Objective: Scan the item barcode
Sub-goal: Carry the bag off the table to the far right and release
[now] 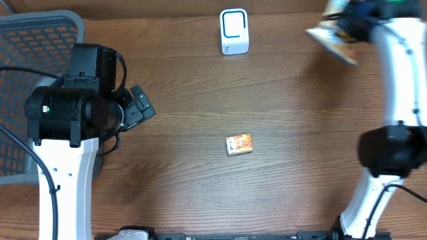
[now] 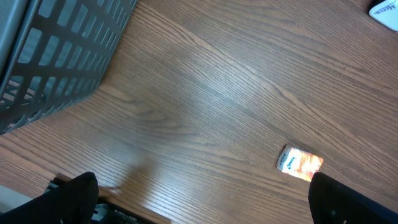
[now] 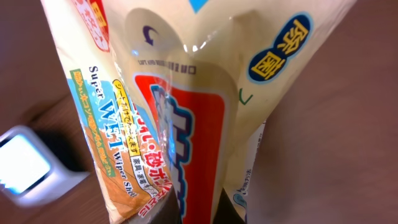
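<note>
The package hangs in the air, so my right gripper next goes to the right in the overhead view, back and down to release it.
My right gripper is shut on a cream plastic wiper-sheet package and holds it in the air at the far right of the table. In the right wrist view the package fills the frame, pinched between the dark fingers at the bottom edge. The white barcode scanner stands at the back centre, left of the package, and shows at the lower left in the right wrist view. No barcode shows on the visible face. My left gripper hangs open and holds nothing at the left.
A small orange box lies mid-table and shows by the right fingertip in the left wrist view. A grey mesh basket stands at the back left. The table's front edge shows only at the bottom left corner of the left wrist view.
</note>
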